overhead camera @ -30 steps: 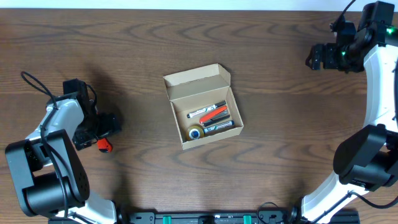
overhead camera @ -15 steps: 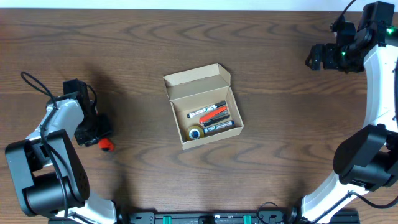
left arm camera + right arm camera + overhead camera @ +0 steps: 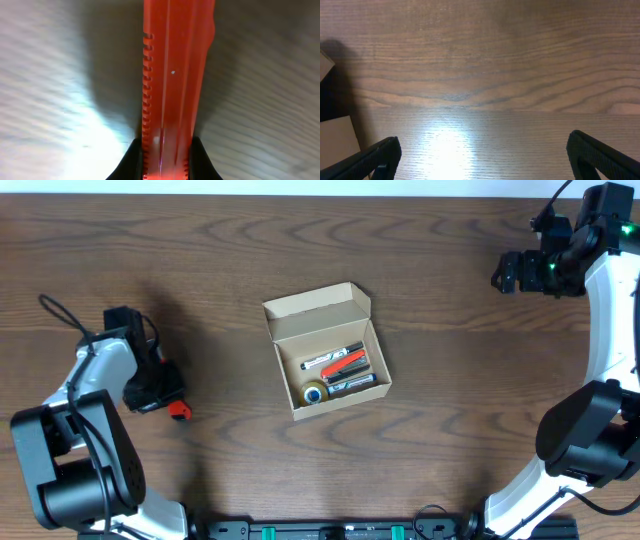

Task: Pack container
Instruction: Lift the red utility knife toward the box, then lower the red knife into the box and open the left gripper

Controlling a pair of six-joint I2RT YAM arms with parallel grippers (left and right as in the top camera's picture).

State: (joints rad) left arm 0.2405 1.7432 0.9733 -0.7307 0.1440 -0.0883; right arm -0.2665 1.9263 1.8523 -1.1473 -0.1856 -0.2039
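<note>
My left gripper lifts and moves to the right in the overhead view next, then goes down into the open box beside the tape (image 3: pixel 315 393), where bare cardboard shows.
The container (image 3: pixel 330 370), a small tan cardboard box, stands open at the table's middle with its flap lid (image 3: pixel 318 308) folded back. Inside lie markers (image 3: pixel 336 361) and a roll of tape (image 3: pixel 315 393). At the far left my left gripper (image 3: pixel 168 402) (image 3: pixel 164 156) is shut on a long red tool with a toothed edge (image 3: pixel 172 75). Only the tool's red tip (image 3: pixel 179 410) shows from overhead, low over the table. My right gripper (image 3: pixel 503 273) (image 3: pixel 482 155) hovers open at the back right, with only bare wood between its fingers.
A black cable (image 3: pixel 60 315) loops behind the left arm. In the right wrist view a tan cardboard edge (image 3: pixel 337 142) shows at the left border. The dark wood table (image 3: pixel 450 400) lies around the box.
My left gripper has closed on the red tool, and the tool's tip has shifted slightly right toward the box. The right arm has not moved.
</note>
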